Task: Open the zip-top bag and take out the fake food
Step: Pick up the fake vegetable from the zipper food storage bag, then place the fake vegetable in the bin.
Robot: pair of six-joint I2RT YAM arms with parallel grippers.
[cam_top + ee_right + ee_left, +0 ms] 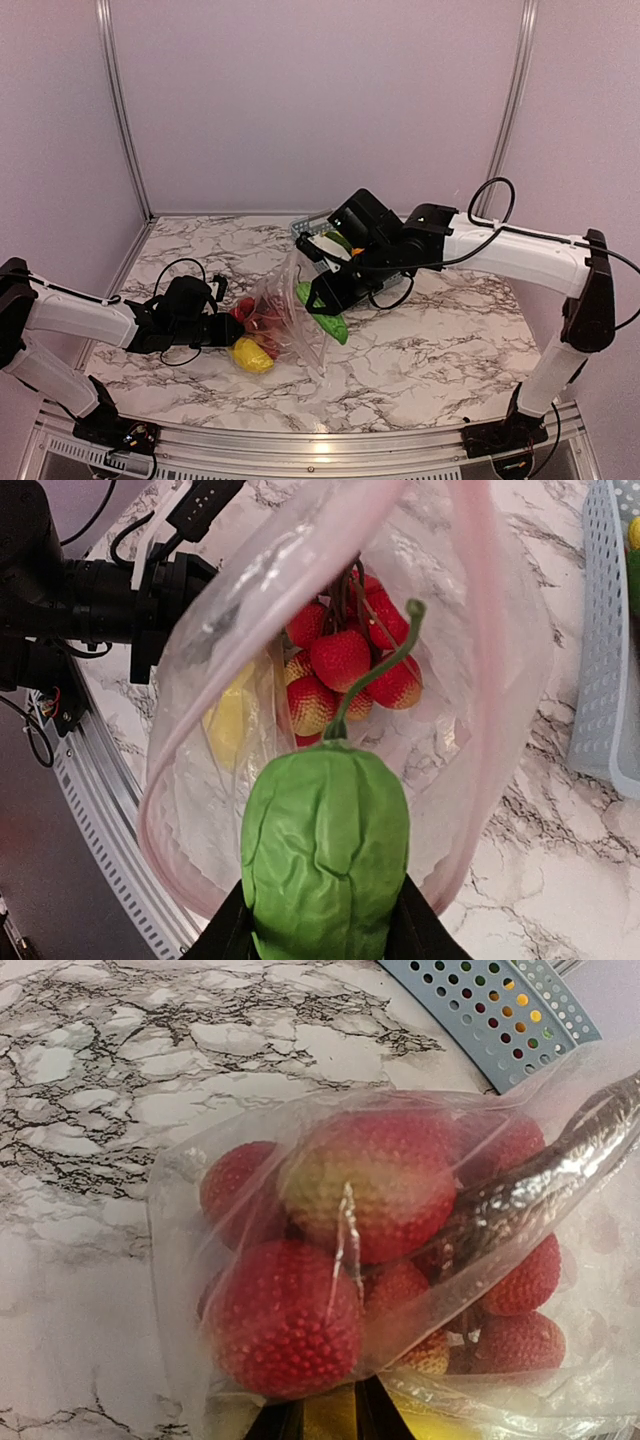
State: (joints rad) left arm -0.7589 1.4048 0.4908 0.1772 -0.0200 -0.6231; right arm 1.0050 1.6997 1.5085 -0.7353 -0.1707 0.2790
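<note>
I will raise my right gripper and move it outward over the perforated basket point(310, 226) point(606, 660), then lower and release, because the green piece already hangs clear of the bag's pink-edged opening.
The clear zip-top bag point(300, 340) lies between the arms, its pink-edged mouth point(500, 680) held wide toward my right gripper. Inside sit a bunch of bumpy red fruits point(345, 665) point(290, 1315) and a yellow piece point(228, 725) point(252, 355). My right gripper point(322, 935) point(327, 298) is shut on a lumpy green piece of fake food point(325, 850) point(332, 322), which hangs at the bag's mouth with its stem pointing in. My left gripper point(325, 1418) point(225, 332) is shut on the bag's closed end, pinching plastic with something yellow behind it.
A blue-grey perforated basket point(470, 1010) point(600, 660) point(312, 225) stands behind the bag, partly hidden by the right wrist, with coloured pieces showing through its holes. The marble table point(450, 350) ends in a metal rail point(300, 445) at the near edge.
</note>
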